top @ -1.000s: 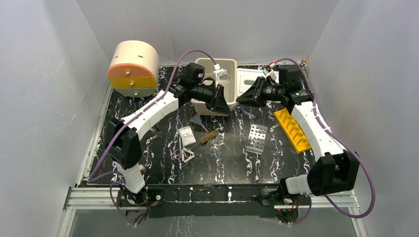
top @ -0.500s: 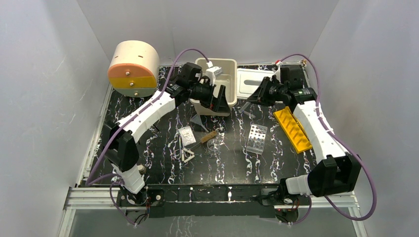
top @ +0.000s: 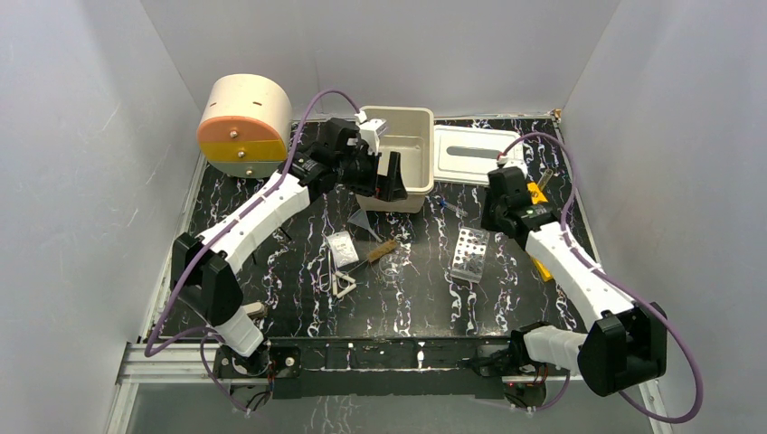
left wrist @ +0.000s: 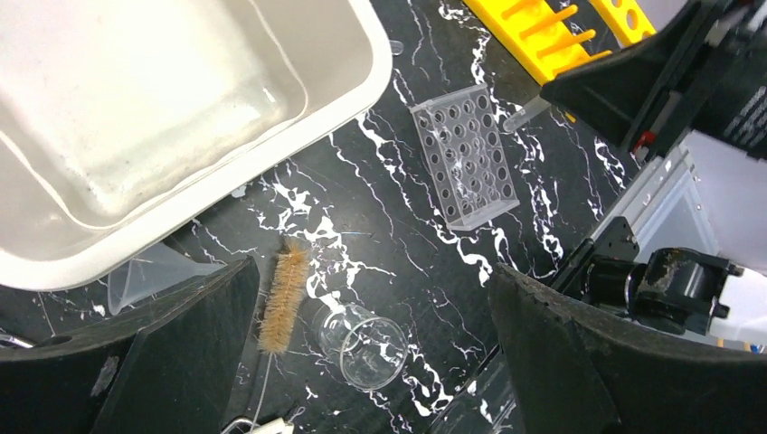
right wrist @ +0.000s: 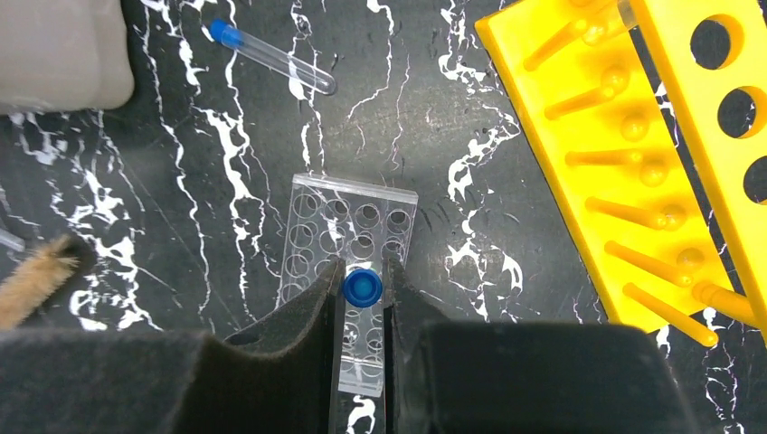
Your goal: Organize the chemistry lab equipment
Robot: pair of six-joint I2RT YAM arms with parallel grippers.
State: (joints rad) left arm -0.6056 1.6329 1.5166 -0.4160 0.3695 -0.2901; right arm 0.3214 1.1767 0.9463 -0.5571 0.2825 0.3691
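The tube hangs upright above empty holes. I should move my right gripper down over the clear rack's far corner hole (right wrist: 399, 218) by the yellow tube rack (right wrist: 624, 154) and release it.
My right gripper (right wrist: 362, 291) is shut on a blue-capped test tube (right wrist: 362, 287), held upright over the clear holed rack (right wrist: 348, 235). That rack (top: 470, 253) lies mid-table, with the right gripper (top: 491, 220) above its far end. A second blue-capped tube (right wrist: 271, 59) lies flat beyond it. The yellow tube rack (right wrist: 624, 154) is to the right. My left gripper (left wrist: 371, 271) is open and empty above a glass beaker (left wrist: 362, 344) and a bristle brush (left wrist: 282, 294), beside the beige bin (left wrist: 298, 108). The left gripper (top: 389, 176) hangs at the bin's front wall.
A grey funnel (top: 362, 221), a clear packet (top: 341, 246) and a white triangle frame (top: 344, 287) lie left of centre. The beige-and-orange drum (top: 244, 127) stands at the back left. A white lid (top: 470, 149) lies right of the bin (top: 402, 145).
My left gripper has opened and shifted left along the bin. The right arm has swung from the bin's right side back toward me, carrying the tube over the holed rack.
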